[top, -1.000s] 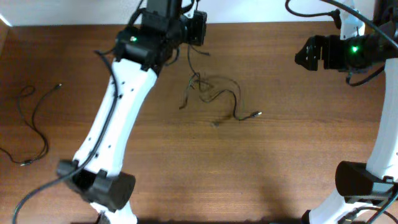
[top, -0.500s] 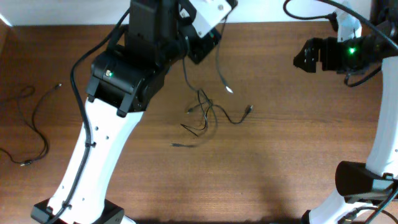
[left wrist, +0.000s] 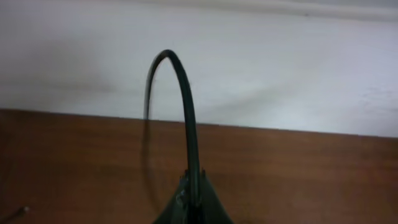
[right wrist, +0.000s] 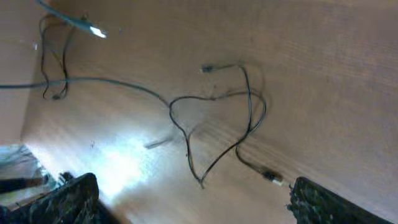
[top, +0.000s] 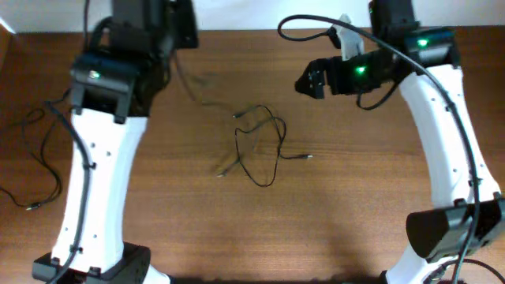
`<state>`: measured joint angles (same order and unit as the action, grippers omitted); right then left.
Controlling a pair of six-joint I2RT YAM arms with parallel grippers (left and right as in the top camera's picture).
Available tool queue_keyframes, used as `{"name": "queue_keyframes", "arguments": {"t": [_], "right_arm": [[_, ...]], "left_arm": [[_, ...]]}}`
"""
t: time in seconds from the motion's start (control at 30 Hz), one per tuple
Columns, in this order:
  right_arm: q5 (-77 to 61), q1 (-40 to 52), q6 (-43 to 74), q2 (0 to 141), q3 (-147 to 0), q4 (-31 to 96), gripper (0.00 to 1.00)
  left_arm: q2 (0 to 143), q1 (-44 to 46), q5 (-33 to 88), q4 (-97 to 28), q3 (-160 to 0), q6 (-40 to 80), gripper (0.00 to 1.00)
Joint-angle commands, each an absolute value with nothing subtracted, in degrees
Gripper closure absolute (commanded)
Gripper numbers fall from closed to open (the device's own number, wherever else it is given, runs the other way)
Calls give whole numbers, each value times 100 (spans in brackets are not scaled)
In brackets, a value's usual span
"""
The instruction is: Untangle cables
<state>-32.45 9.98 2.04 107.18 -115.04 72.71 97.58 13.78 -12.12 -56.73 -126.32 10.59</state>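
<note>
I should next tilt my left gripper's fingers down, lower the cable onto bare tabletop (top: 181, 125) beside the loop below the gripper, and release it clear of the loop.
The cables (top: 260, 146) lie as a loose loop with trailing plug ends in the middle of the wooden table (top: 355, 221). The right wrist view shows this loop (right wrist: 217, 118) ahead of my right gripper (right wrist: 196, 208), which hangs open and empty above the table. Overhead, the right gripper (top: 309, 79) is to the upper right of the loop. My left gripper (left wrist: 193, 202) is shut on one thin cable (left wrist: 186, 112), which arcs up out of its tips. Overhead it (top: 183, 28) sits at the back left, with a blurred strand (top: 197, 91) running towards the loop.
A separate thin cable (top: 39, 158) lies curled near the table's left edge, also seen far off from the right wrist (right wrist: 53, 62). A white wall (left wrist: 280, 62) runs along the back edge. Both white arms stand over the table's left and right sides.
The left arm has swung left and back with its cable, drawing a strand out of the bunch. The bunch has loosened into a wider loop. The right arm has moved left towards the middle.
</note>
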Motion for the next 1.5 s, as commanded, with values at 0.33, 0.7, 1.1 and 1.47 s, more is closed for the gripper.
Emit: {"name": "queue_keyframes", "arguments": {"t": [0.33,0.7,1.1,1.47], "right_arm": [[-3232,1055,473,10742,-11050,7022,1],[-3232,1055,473,10742,-11050,7019,1],[-3199,1055,331,10742,-11050,7024,1],[-2965,1052,322,10742,-11050,6980,1]], "left_arm": [[9717,781,598,-3730,-12700,867,100],[10331,493,552,-7074,-12680,462,100],[13091,493,12,-9085,-12667,471,100],[13616,497,-735,-9266,-12665,572,19]]}}
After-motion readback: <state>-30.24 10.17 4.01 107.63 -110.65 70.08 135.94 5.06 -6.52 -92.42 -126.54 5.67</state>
